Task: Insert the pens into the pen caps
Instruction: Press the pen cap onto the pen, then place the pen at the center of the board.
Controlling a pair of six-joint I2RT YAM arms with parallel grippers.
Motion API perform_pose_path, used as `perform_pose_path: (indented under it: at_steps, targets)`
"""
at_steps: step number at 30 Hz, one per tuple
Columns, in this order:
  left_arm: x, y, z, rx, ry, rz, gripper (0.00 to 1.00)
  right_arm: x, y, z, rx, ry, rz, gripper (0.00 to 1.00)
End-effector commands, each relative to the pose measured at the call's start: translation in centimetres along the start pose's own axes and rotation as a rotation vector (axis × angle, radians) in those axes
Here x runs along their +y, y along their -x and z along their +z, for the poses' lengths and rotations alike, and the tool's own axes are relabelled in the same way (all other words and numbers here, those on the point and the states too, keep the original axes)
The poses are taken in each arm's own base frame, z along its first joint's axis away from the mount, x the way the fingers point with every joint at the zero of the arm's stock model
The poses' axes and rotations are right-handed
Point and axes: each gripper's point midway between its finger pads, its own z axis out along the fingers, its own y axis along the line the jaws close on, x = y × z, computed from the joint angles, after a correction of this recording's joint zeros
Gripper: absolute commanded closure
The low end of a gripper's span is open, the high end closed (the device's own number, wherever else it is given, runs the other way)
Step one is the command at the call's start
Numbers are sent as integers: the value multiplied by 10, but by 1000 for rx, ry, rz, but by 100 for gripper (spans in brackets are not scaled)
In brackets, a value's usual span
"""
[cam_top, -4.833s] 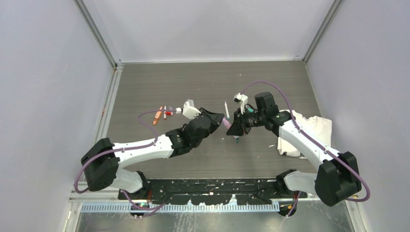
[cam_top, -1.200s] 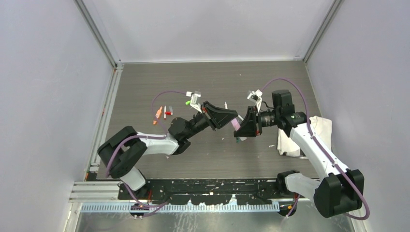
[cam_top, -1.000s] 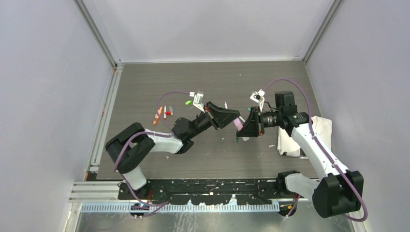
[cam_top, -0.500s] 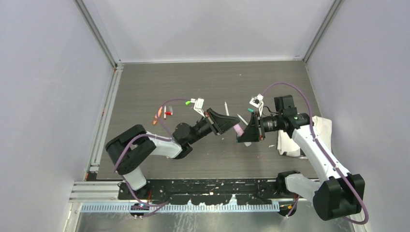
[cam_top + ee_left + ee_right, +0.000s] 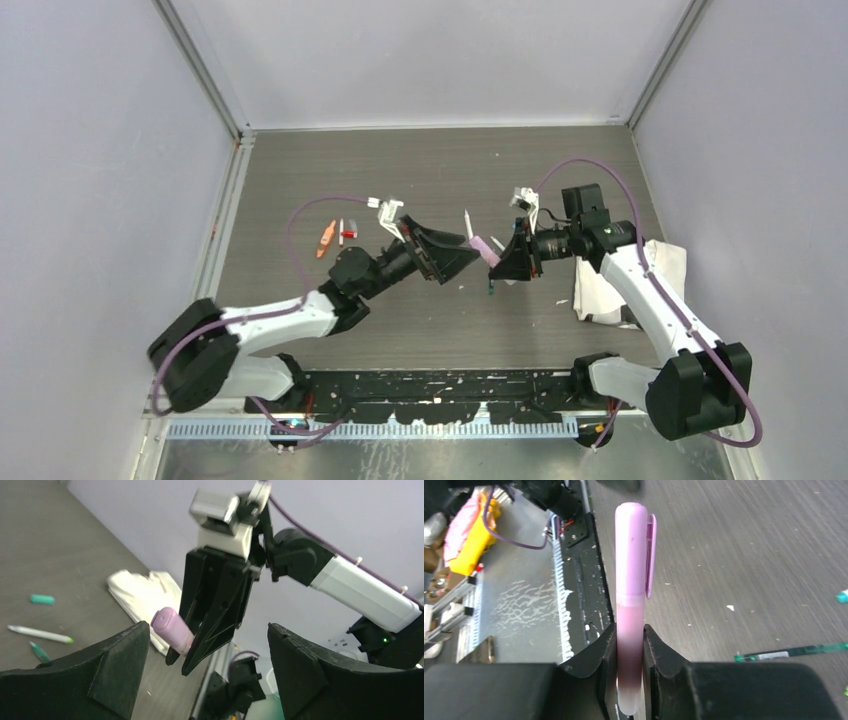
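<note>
The cap already sits on the pink pen [image 5: 629, 630], so my right gripper should next swing outward and down to the open table beyond the white cloth.
My right gripper [image 5: 503, 260] is shut on a pink pen [image 5: 629, 630], held in the air over mid-table. A pink-purple pen cap [image 5: 631, 550] with a clip sits on the pen's free end and points at my left gripper [image 5: 447, 253]. That gripper stands open a short way left of the cap [image 5: 483, 245], touching nothing. In the left wrist view the capped pen [image 5: 172, 629] juts from the right gripper [image 5: 187, 652] ahead of my wide-open left gripper [image 5: 207, 680]. A white pen [image 5: 468, 222] and a green pen [image 5: 789, 652] lie on the table.
An orange pen [image 5: 326, 238], a thin white pen [image 5: 340, 227] and a red cap [image 5: 349, 234] lie at the left of the table. A white cloth [image 5: 655, 262] lies at the right under my right arm. A green cap [image 5: 41, 599] lies near a white pen [image 5: 40, 634].
My left gripper has opened and drawn back to the left from the pink cap. The cap stays on the pen in my right gripper, which has risen and moved a little sideways.
</note>
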Motion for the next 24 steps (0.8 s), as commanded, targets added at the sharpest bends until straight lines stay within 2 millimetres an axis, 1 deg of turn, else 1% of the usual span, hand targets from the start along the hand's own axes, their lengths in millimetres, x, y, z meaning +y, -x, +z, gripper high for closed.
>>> perform_pose_path:
  at_steps: [1,2,3,5,7,9,11,12,13,15,17,18,20,21,22,24]
  targets:
    - [6,38,-26,-45,150,253,8,-13,18,-10,-1,-111,-108,99]
    - [10,39,-31,-23,187,281,4,-18,20,-14,-3,-150,-108,99]
    - [8,45,-38,-17,207,315,1,-24,23,-19,-12,-196,-99,99]
    - [-2,60,-49,-3,241,383,0,-42,31,-31,-46,-312,-69,99]
    - [-7,71,-55,37,277,466,0,-65,37,-45,-85,-455,-28,99]
    - [-4,77,-58,96,312,558,0,-93,44,-64,-133,-622,21,99]
    - [6,77,-59,166,350,645,0,-120,44,-83,-164,-783,82,99]
    - [16,78,-60,188,393,662,0,-134,44,-93,-172,-862,107,99]
    - [28,81,-63,187,470,641,0,-146,42,-100,-175,-928,130,99]
    - [31,75,-59,228,470,629,0,-167,42,-113,-166,-1027,157,99]
    - [25,78,-57,275,464,650,0,-183,44,-115,-145,-1057,169,99]
    - [20,80,-57,318,450,694,0,-196,40,-114,-117,-1071,179,99]
    - [16,88,-61,395,458,793,0,-219,39,-118,-81,-1115,185,99]
    - [21,95,-65,389,514,834,0,-232,36,-120,-58,-1141,191,98]
    - [26,94,-67,393,533,882,0,-244,34,-124,-38,-1163,204,98]
    - [36,85,-73,393,511,932,0,-267,28,-129,-4,-1184,242,98]
